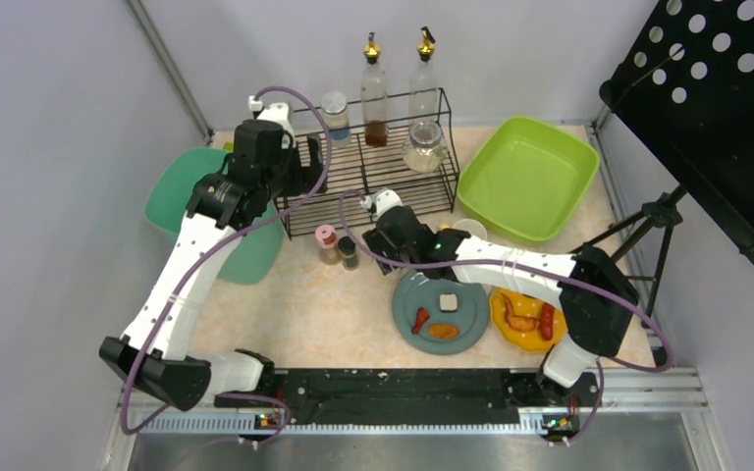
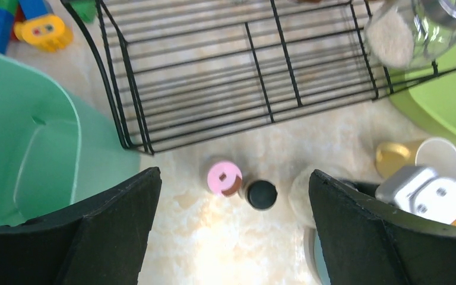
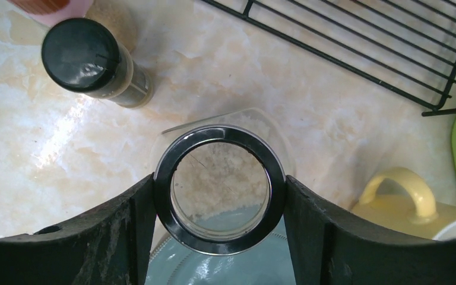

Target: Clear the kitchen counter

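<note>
The pink-capped shaker stands upright with its cap on top, so the robot will next bring its left gripper down and back and close the open fingers on the pink cap (image 1: 325, 235) (image 2: 224, 177).
The kitchen counter (image 1: 304, 314) is a beige marbled top. My right gripper (image 3: 219, 184) is shut on a clear glass jar (image 3: 219, 135) with a black-rimmed lid, and both fingers press the lid's sides. The jar stands by the rim of a blue-grey plate (image 3: 214, 267). In the top view the right gripper (image 1: 398, 235) hides it. My left gripper (image 2: 234, 231) hangs open and empty above the counter, in front of the black wire rack (image 2: 261, 71). Below it stand a pink-capped shaker (image 2: 224, 177) and a black-capped shaker (image 2: 261, 194), side by side.
A teal bin (image 1: 182, 211) stands at the left and a lime-green tub (image 1: 525, 177) at the back right. The rack (image 1: 373, 177) holds two bottles and jars. The blue-grey plate (image 1: 403, 294) and a yellow plate (image 1: 499, 306) carry food. A yellow mug (image 3: 404, 196) sits beside the jar.
</note>
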